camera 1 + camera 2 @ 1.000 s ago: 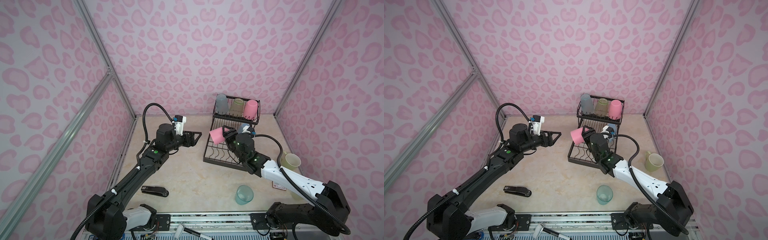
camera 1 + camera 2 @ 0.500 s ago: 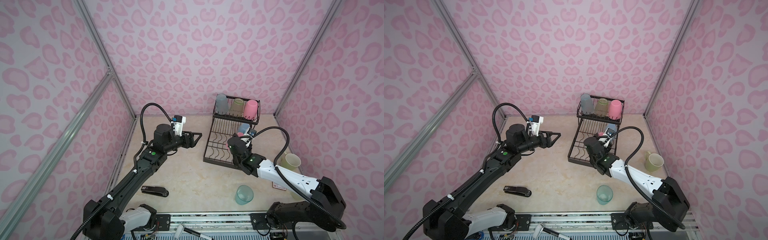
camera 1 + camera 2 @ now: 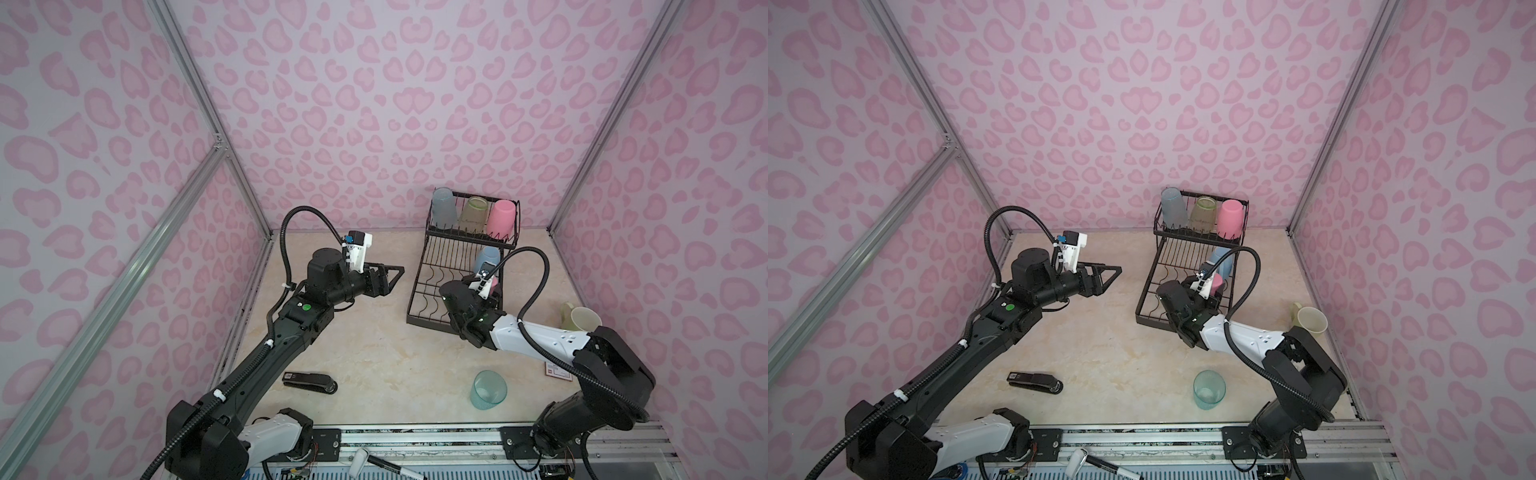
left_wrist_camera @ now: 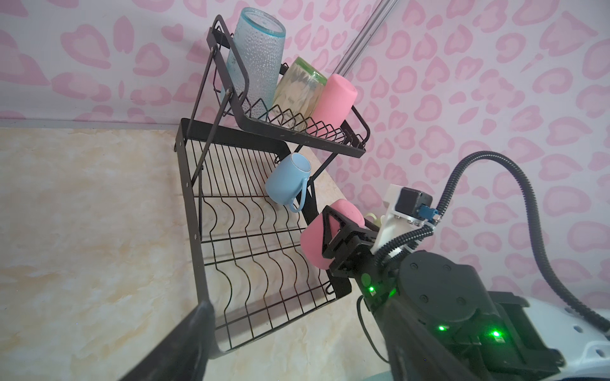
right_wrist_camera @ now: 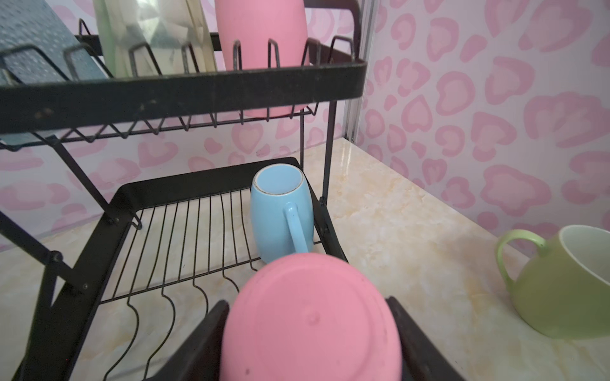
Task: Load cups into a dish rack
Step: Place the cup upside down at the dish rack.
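Note:
I will next move my right gripper down and outward to the grid in front of the light blue mug and let go of the pink tumbler, because the mug already fills the far corner of the grid.
The black wire dish rack [image 3: 417, 282] [image 3: 1148, 282] stands at the back right. My right gripper [image 3: 490, 291] [image 5: 305, 310] is shut on a pink tumbler [image 3: 493, 284] [image 5: 310, 316] [image 4: 315, 237], holding it low over the right side of the lower grid. Just beyond it a light blue mug [image 3: 487, 257] [image 5: 280, 214] lies in the grid's far right corner. The upper basket holds a grey-blue tumbler [image 3: 444, 205], a yellowish tumbler [image 3: 471, 212] and a second pink tumbler [image 3: 500, 216]. My left gripper [image 3: 395, 274] [image 4: 300, 326] hangs open and empty, left of the rack.
A teal tumbler [image 3: 488, 390] stands on the table in front of the right arm. A yellow-green mug [image 3: 582, 320] stands upright by the right wall. A black stapler [image 3: 309, 381] lies front left, and a small card [image 3: 557, 372] near the right arm's base.
My right gripper has carried the pink tumbler from the rack's left side across to its right side and lower, beside the blue mug. The left arm has barely moved.

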Robot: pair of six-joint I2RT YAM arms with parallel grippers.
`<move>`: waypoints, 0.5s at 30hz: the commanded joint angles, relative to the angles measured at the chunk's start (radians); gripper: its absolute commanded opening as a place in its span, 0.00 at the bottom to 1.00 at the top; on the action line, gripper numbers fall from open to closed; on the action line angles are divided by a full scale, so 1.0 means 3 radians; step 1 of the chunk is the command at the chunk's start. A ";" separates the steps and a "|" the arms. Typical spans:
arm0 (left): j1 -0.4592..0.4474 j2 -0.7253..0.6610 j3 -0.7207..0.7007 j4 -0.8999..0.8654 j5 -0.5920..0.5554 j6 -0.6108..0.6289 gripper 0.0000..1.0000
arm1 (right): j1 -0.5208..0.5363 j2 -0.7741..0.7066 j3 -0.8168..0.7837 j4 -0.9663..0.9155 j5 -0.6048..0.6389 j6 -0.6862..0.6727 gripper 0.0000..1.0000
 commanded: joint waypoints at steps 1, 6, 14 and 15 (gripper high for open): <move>0.0003 -0.0031 -0.0019 0.0093 0.0046 0.0024 0.82 | -0.0032 0.0093 -0.0032 0.0299 0.0229 -0.0137 0.57; 0.0003 -0.0026 -0.0037 0.0109 0.0052 0.0022 0.82 | -0.0169 0.0216 -0.0087 0.0498 0.0114 -0.0170 0.57; 0.0003 -0.0010 -0.0047 0.0123 0.0036 0.0027 0.82 | -0.0310 0.0486 -0.0089 0.0706 0.0049 -0.0213 0.57; 0.0001 -0.0006 -0.0049 0.0122 0.0036 0.0027 0.82 | -0.0332 0.0523 -0.0085 0.0726 0.0027 -0.0212 0.57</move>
